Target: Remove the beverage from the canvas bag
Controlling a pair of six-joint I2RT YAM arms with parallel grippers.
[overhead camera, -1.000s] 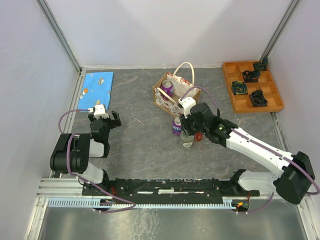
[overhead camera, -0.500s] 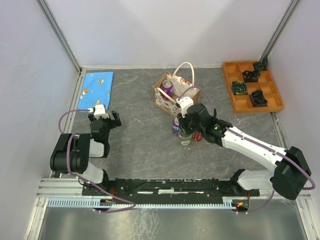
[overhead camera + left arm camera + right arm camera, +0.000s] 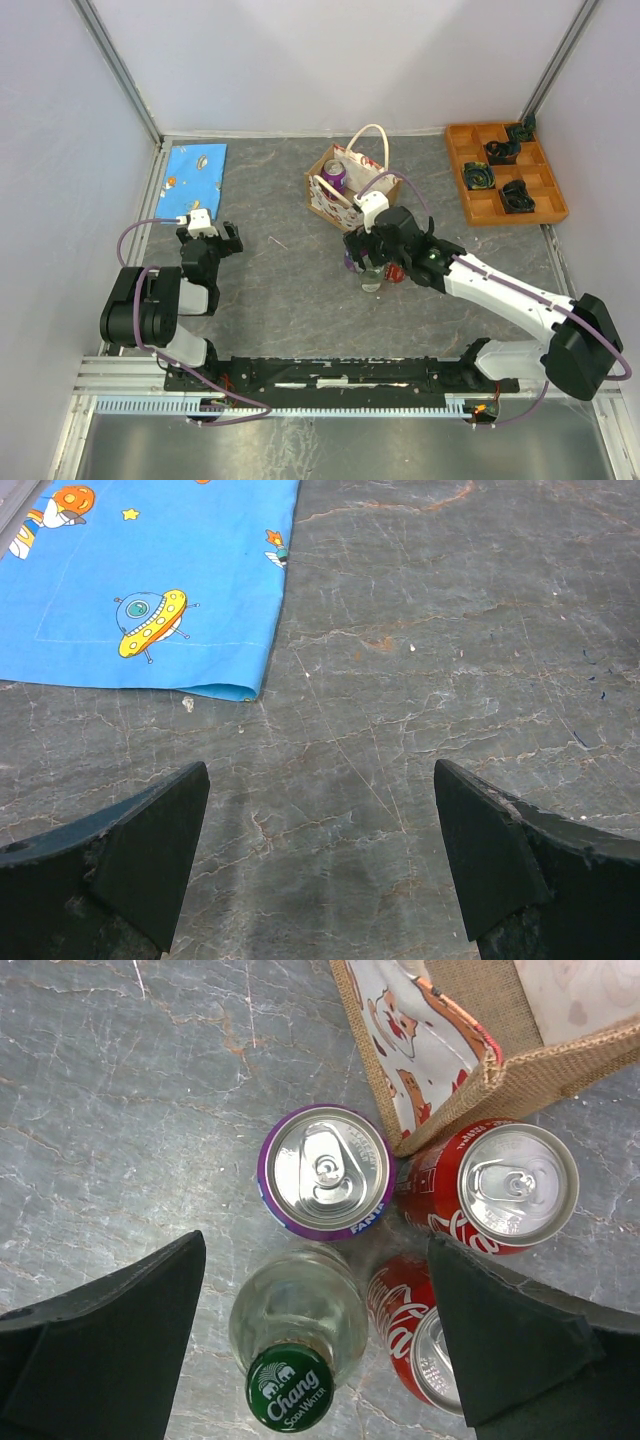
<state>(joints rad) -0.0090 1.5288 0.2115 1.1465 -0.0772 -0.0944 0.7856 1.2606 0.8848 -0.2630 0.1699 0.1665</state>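
Observation:
The bagged purple can's top point(image 3: 334, 168) is outward of my right gripper, so it will move outward over the bag and down around that last drink inside.
The tan canvas bag point(image 3: 352, 190) with cream handles stands at mid-table, and a purple beverage can point(image 3: 335, 176) shows inside it. Its printed corner point(image 3: 440, 1050) appears in the right wrist view. In front of the bag stand a purple Fanta can point(image 3: 325, 1170), two red cola cans point(image 3: 505, 1185) point(image 3: 425, 1340) and a clear glass bottle with a green cap point(image 3: 295, 1350). My right gripper point(image 3: 315, 1345) hangs open over this group, its fingers either side of the bottle and not touching it. My left gripper point(image 3: 320, 850) is open over bare table at the left.
A blue printed cloth point(image 3: 195, 170) lies at the back left, its edge near the left gripper point(image 3: 150, 580). An orange compartment tray point(image 3: 468, 205) with dark parts sits at the back right. Walls close in the table on three sides.
The right gripper has opened and let go of the glass bottle, which now stands on the table beside the cans. The left arm has not moved.

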